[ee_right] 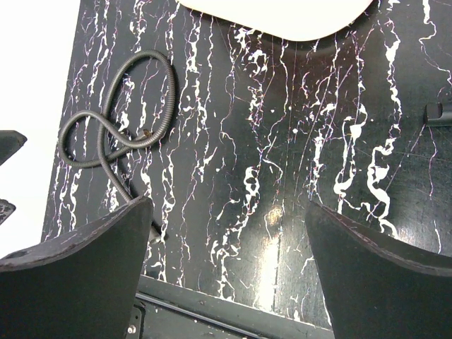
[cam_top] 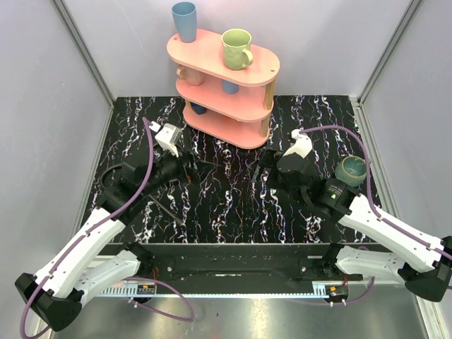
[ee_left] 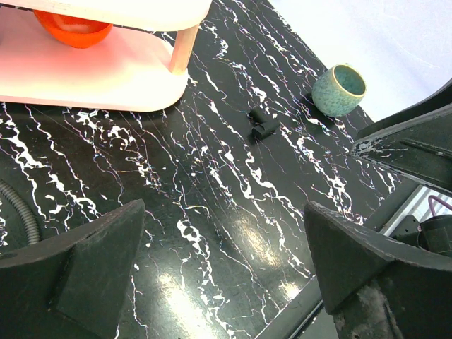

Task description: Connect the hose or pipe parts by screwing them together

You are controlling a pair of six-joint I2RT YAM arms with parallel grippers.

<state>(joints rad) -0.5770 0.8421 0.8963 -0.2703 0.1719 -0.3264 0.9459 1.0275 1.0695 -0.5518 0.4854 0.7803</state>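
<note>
The robot's left gripper next needs to draw back and go down onto the hose's near end [cam_top: 172, 216], just behind the hose's tip, because that straight part of the hose is clear of the loops.
A thin black ribbed hose [ee_right: 123, 116] lies coiled in loops at the left of the dark marbled table [ee_right: 282, 141]. In the top view the hose [cam_top: 106, 174] sits beside the left arm, and a short stretch of the hose [ee_left: 22, 215] shows at the left wrist view's edge. A small black fitting [ee_left: 263, 124] lies on the table between the shelf post and a teal cup; the fitting [ee_right: 439, 113] is cut by the right wrist view's edge. My left gripper [ee_left: 224, 212] and right gripper [ee_right: 229, 205] both hover open over bare table, holding nothing.
A pink tiered shelf [cam_top: 222, 85] with cups and an orange bowl [ee_left: 70, 28] stands at the back centre. A teal cup [cam_top: 351, 169] sits by the right arm. Grey walls close in the left, right and back sides.
</note>
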